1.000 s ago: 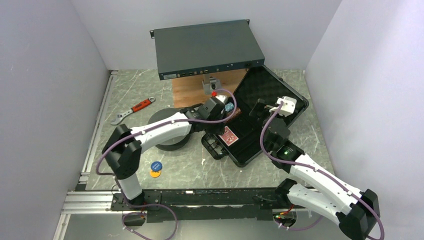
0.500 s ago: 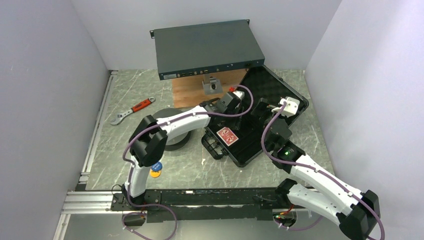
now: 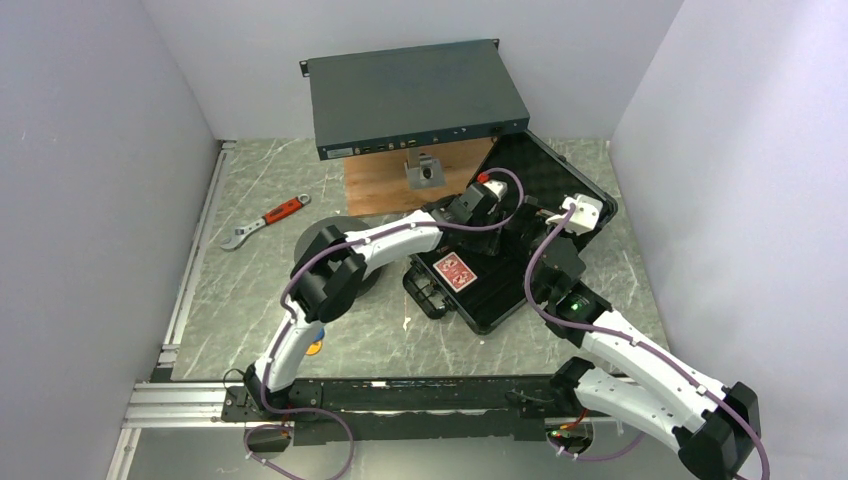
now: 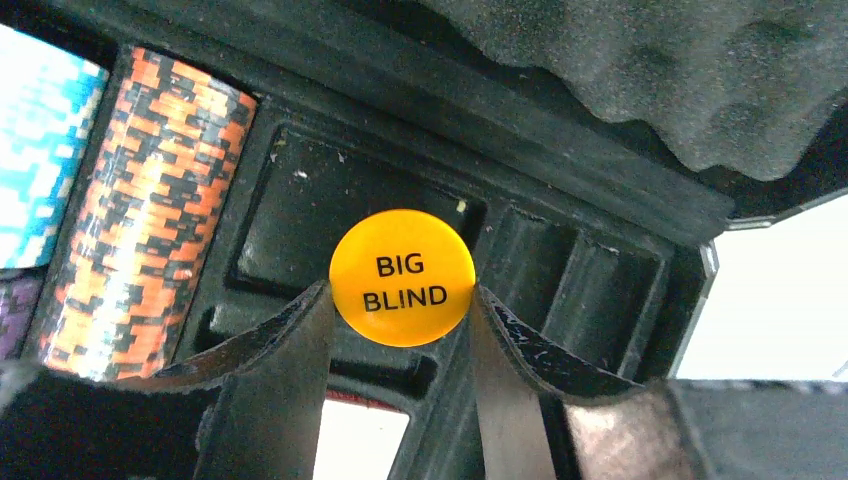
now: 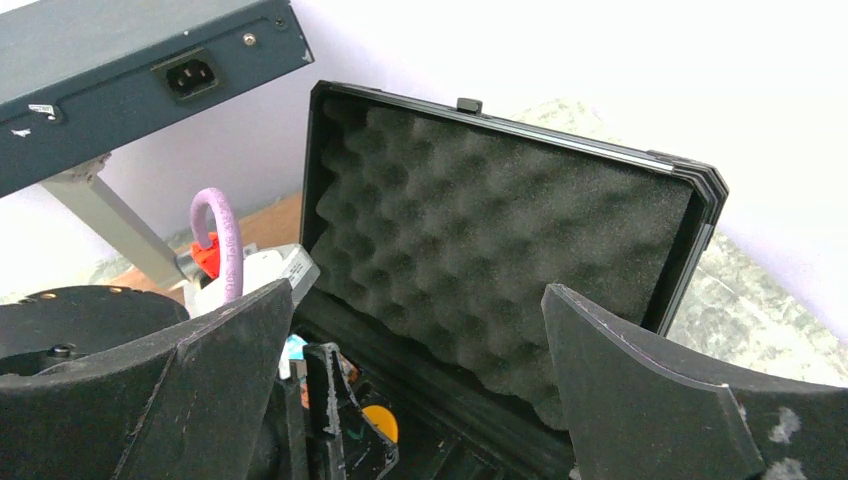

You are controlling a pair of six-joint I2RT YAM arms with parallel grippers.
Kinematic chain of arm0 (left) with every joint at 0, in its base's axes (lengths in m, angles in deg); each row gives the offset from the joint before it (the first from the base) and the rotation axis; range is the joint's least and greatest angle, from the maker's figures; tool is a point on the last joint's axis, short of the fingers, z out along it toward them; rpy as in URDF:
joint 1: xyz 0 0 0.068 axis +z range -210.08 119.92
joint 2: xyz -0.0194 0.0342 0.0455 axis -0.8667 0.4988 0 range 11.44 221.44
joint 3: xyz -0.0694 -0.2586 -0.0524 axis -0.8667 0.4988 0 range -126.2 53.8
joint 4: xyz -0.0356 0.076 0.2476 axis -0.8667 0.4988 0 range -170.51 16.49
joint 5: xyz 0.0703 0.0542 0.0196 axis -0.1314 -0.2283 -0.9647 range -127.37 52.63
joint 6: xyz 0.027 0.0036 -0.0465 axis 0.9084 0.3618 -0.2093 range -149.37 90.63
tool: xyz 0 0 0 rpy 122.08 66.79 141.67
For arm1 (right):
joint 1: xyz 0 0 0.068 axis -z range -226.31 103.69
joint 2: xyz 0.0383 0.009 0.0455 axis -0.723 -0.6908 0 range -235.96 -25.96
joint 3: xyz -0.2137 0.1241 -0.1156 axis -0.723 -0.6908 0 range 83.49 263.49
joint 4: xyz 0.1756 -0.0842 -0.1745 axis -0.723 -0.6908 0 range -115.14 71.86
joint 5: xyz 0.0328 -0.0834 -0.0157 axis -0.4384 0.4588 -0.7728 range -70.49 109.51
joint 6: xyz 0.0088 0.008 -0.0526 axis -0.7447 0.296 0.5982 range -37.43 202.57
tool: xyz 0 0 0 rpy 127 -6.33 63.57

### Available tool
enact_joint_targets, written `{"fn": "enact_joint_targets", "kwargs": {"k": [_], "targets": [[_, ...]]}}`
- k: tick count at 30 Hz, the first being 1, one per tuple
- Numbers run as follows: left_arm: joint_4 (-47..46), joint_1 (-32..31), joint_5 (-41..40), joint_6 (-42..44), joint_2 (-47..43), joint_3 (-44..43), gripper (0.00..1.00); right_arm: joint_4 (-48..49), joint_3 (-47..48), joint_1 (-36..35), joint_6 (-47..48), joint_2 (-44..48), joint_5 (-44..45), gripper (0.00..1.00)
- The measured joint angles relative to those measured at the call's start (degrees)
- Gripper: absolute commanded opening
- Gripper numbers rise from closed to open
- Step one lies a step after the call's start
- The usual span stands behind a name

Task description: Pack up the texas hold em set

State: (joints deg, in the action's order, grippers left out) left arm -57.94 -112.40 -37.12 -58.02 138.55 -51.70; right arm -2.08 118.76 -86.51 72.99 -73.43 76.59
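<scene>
My left gripper needs to move down and toward the orange chip stack to bring the yellow disc fully over the empty compartment, because the disc sticks out over the compartment's rim.
The black case lies open, its foam-lined lid tilted back. My left gripper hangs over the tray's far end, shut on a yellow "BIG BLIND" disc above an empty compartment. Orange-and-black, teal and purple chip stacks sit in slots to its left. The red-backed deck lies in the tray. My right gripper is open and empty beside the left one, facing the foam; the disc shows below it. An orange disc peeks out under the left arm.
A flat teal-grey metal box stands at the back above a wooden board. A dark round spool sits left of the case, partly under the left arm. A red-handled wrench lies at the left.
My left gripper has moved right across the case to its far end, carrying the yellow disc. The right arm has barely moved.
</scene>
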Motion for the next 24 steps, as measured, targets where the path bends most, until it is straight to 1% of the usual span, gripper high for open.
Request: {"fn": "enact_joint_targets", "kwargs": {"k": [6,10,12,14,15,17,19,20,22,24], "targets": [[-1.4,0.0,-0.2,1.0,2.2,-0.5,0.00,-0.2,0.0,0.1,0.0,0.0,0.6,1.00],[-1.5,0.0,-1.4,1.7,2.3,-0.6,0.04,-0.2,0.0,0.1,-0.1,0.0,0.7,1.00],[-1.6,0.0,-1.9,2.3,2.6,-1.0,0.09,-0.2,0.0,0.1,-0.1,0.0,0.8,1.00],[-1.7,0.1,-2.5,2.6,3.0,-1.6,0.18,-0.2,0.0,0.2,-0.1,0.0,1.0,1.00],[-1.7,0.1,-2.9,2.8,3.2,-1.7,0.25,-0.2,0.0,0.2,-0.1,-0.1,1.0,1.00],[-1.7,0.1,-3.5,3.2,3.5,-1.7,0.45,-0.3,0.0,0.3,-0.1,-0.1,1.0,1.00],[-1.7,0.1,-4.1,3.7,4.0,-2.2,0.60,-0.5,0.0,0.3,-0.1,-0.1,1.0,1.00],[-1.8,0.1,-4.3,4.0,4.3,-2.4,0.66,-0.6,0.0,0.3,-0.1,-0.1,1.0,1.00],[-1.7,0.1,-4.7,4.4,4.5,-2.4,0.74,-0.6,0.0,0.4,-0.1,-0.2,1.0,1.00],[-1.7,0.1,-4.8,4.6,4.6,-2.4,0.80,-0.8,0.0,0.4,-0.1,-0.3,1.0,1.00]]}}
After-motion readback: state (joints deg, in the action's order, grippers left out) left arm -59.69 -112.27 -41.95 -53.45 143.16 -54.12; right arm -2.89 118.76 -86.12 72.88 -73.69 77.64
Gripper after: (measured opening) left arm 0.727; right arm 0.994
